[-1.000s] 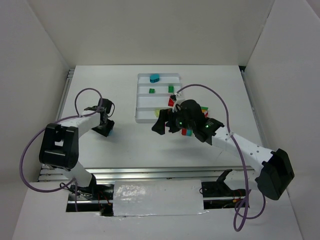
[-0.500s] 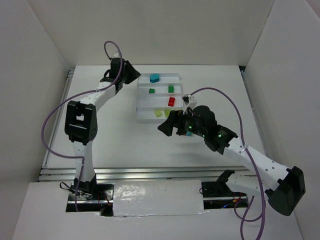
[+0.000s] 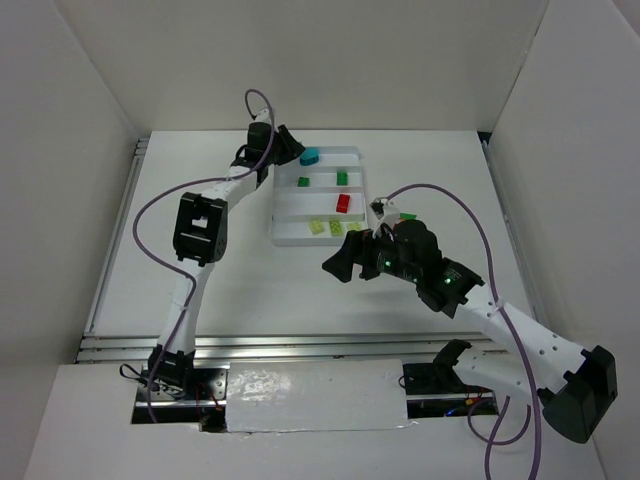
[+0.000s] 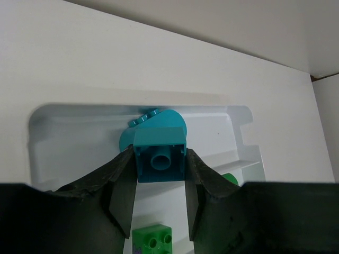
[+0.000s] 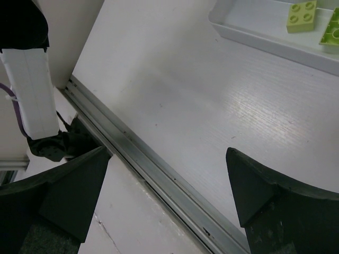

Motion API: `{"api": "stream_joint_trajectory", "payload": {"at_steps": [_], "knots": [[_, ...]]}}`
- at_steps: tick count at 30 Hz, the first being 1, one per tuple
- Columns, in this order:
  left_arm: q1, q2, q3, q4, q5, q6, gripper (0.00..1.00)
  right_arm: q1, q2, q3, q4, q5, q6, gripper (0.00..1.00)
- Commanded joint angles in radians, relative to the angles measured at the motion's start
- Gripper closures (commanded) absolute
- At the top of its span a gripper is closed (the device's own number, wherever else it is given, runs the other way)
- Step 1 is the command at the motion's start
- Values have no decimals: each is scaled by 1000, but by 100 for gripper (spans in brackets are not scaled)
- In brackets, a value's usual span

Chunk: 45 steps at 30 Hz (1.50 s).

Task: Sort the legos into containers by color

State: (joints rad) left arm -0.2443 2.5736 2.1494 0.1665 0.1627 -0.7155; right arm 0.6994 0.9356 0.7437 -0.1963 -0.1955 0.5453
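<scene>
I will next tip my empty right gripper down to the tabletop by the tray's near side, below it and to its right in the top view.
The white tray (image 3: 287,200) lies at the table's far middle. My left gripper (image 3: 289,151) is over the left end of its far compartment, shut on a square teal brick (image 4: 159,157). A rounded teal brick (image 3: 310,156) lies just beyond it, also seen in the left wrist view (image 4: 151,123). Two dark green bricks (image 3: 303,182) (image 3: 342,178) fill the second compartment, a red brick (image 3: 343,203) the third, and pale yellow-green bricks (image 3: 319,227) the nearest. My right gripper (image 3: 338,263) is open and empty, just in front of the tray.
A small green piece (image 3: 408,215) lies on the table right of the tray, by the right arm. The right wrist view shows the tray's near wall (image 5: 254,38), two yellow-green bricks (image 5: 302,14), and the metal rail (image 5: 143,159) at the table's edge.
My left arm swung from the table's left side up to the tray's far compartment. My right gripper drew back from the tray toward the near side.
</scene>
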Motion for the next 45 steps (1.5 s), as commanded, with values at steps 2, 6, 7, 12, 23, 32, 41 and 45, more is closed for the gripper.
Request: {"api": "stream_joint_trajectory", "payload": {"at_steps": [2, 6, 7, 12, 23, 32, 41, 45], "knots": [[-6, -61, -67, 128, -35, 19, 83, -8, -21, 0, 18, -5, -21, 0], [-4, -76, -82, 111, -54, 37, 58, -6, -3, 8, 20, -15, -24, 0], [-3, -75, -76, 93, -63, 44, 47, -6, 0, 5, 23, -13, -27, 0], [2, -110, -128, 113, -97, 13, 25, -8, 5, -1, 21, -1, -27, 0], [2, -337, -223, 127, -48, -10, 9, -24, 132, 12, -5, 145, 14, 0], [-13, -800, -457, -442, -158, -18, 3, -159, 466, 160, -210, 471, 105, 0], [-65, -1272, -946, -602, -137, 40, 4, -186, 624, 223, -246, 547, 93, 0], [-75, -1403, -1077, -617, -103, 37, 4, -190, 666, 220, -220, 510, 85, 0]]}}
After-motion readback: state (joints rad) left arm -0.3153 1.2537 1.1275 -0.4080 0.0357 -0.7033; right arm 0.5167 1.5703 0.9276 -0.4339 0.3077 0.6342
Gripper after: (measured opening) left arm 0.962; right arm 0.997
